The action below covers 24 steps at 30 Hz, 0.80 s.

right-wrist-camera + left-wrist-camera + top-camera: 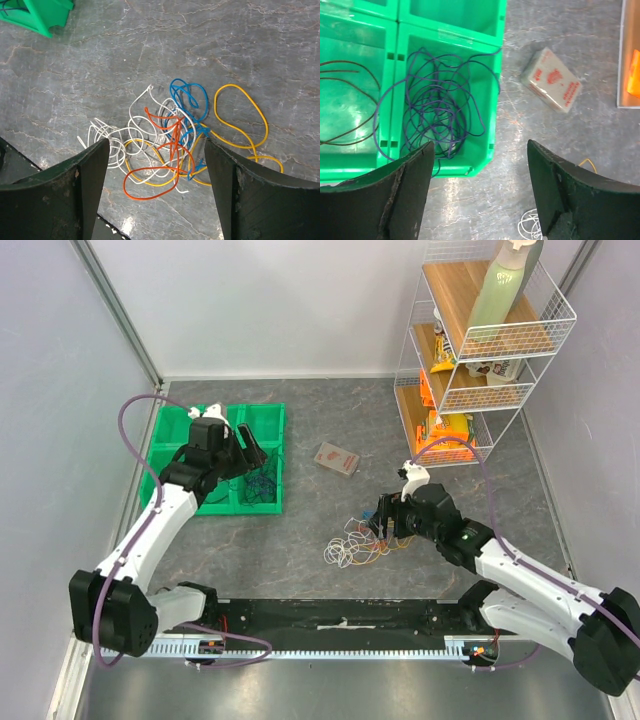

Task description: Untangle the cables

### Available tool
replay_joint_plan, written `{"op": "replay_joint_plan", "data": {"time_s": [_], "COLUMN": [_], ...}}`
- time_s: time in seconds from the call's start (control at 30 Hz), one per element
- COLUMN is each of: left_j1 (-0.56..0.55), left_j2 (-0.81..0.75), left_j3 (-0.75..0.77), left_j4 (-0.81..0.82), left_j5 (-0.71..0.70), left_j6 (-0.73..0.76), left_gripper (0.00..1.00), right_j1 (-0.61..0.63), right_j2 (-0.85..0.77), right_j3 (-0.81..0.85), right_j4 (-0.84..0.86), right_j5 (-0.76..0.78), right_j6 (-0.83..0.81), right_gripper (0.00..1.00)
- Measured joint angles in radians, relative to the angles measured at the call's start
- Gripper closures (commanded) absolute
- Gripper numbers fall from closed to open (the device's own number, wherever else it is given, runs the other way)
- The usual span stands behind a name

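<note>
The white loops spread out beyond the other cables. I need to move my left gripper back and to the right in the top view next, then lower it onto those loops.
A tangle of cables (357, 540) lies on the grey table in front of the right arm. The right wrist view shows its white (112, 137), orange-red (167, 150), blue (190, 97) and yellow (240, 117) loops crossing one another. My right gripper (156, 147) hovers open just above the orange-red loop, holding nothing; from above it (385, 520) sits at the tangle's right edge. A dark purple cable (437, 107) lies coiled in one compartment of the green bin (493, 120), and a dark thin cable (345, 100) in the one beside it. My left gripper (480, 150) is open and empty over the bin's near corner (250, 455).
A small grey packet with red print (336, 459) (551, 80) lies between the green bin (268, 412) and the tangle. A white wire shelf (480, 350) with bottles and snacks stands at the back right. Walls close in the table on the left, back and right.
</note>
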Motion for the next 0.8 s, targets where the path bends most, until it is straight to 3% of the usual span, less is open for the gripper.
{"op": "replay_joint_plan", "data": {"time_s": [0.03, 0.2, 0.33, 0.47, 0.5, 0.57, 0.8], "left_j1": [0.0, 0.0, -0.018, -0.18, -0.355, -0.407, -0.504], "left_j2": [-0.008, -0.011, 0.013, 0.092, 0.143, 0.157, 0.241], "left_j3": [0.0, -0.01, -0.033, -0.049, -0.073, -0.09, -0.183], "left_j4": [0.003, 0.021, 0.085, 0.166, 0.2, 0.205, 0.259], "left_j5": [0.013, 0.139, 0.327, 0.476, 0.536, 0.557, 0.562], "left_j6": [0.002, 0.009, 0.018, 0.033, 0.066, 0.076, 0.1], "left_gripper": [0.3, 0.38, 0.36, 0.34, 0.38, 0.44, 0.45], "right_j1": [0.0, 0.0, 0.0, 0.0, 0.0, 0.0, 0.0], "right_j2": [0.002, 0.028, 0.03, 0.039, 0.06, 0.068, 0.097], "right_j3": [0.0, -0.008, -0.027, -0.036, -0.036, -0.036, -0.036], "right_j4": [-0.003, -0.011, -0.014, -0.008, 0.01, 0.013, 0.06], "right_j5": [0.011, 0.029, 0.017, -0.055, -0.114, -0.135, -0.23], "right_j6": [0.002, 0.012, 0.019, 0.013, 0.0, -0.004, -0.017], "right_gripper": [0.18, 0.19, 0.19, 0.2, 0.21, 0.22, 0.28]}}
